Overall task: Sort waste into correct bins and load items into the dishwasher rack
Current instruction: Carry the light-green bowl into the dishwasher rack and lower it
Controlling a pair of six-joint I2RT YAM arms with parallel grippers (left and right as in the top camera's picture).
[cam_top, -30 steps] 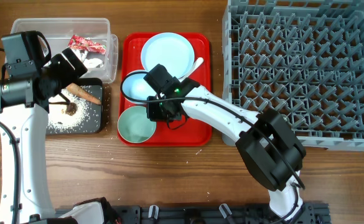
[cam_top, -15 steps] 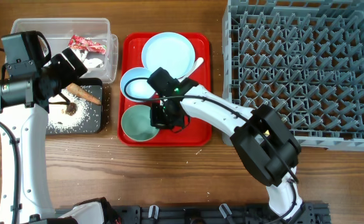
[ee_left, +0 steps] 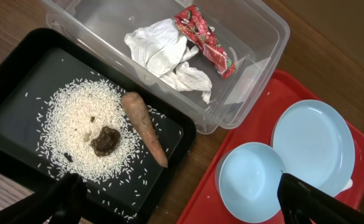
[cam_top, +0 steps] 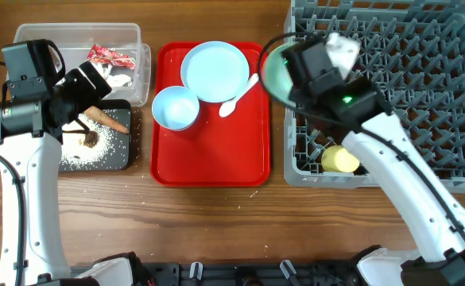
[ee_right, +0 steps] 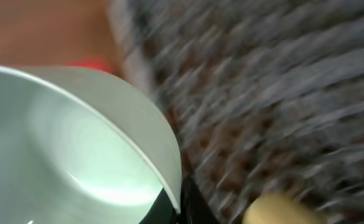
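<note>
My right gripper turns outward next, lowers the bowl into the rack's empty far corner (cam_top: 319,22) by the tray and lets go of it.
My right gripper (cam_top: 292,78) is shut on the rim of the mint-green bowl (cam_top: 275,70) and holds it tilted over the left edge of the grey dishwasher rack (cam_top: 423,95). In the blurred right wrist view the bowl (ee_right: 76,143) fills the left side. The yellow cup (cam_top: 339,159) lies in the rack's front left corner. The pale-blue plate (cam_top: 214,71), pale-blue bowl (cam_top: 175,107) and white spoon (cam_top: 240,94) lie on the red tray. My left gripper (ee_left: 188,202) is open and empty, hovering over the bins.
The clear tub (cam_top: 33,36) holds the red wrapper (ee_left: 206,38) and white napkin (ee_left: 163,53). The black tray (ee_left: 14,112) holds rice (ee_left: 76,124), the carrot-shaped stick (ee_left: 143,127) and the brown lump (ee_left: 106,140). The red serving tray (cam_top: 212,159) lies between the bins and the rack.
My right gripper has lifted the mint-green bowl off the red tray and carried it right to the rack's left edge. The left arm has not moved.
</note>
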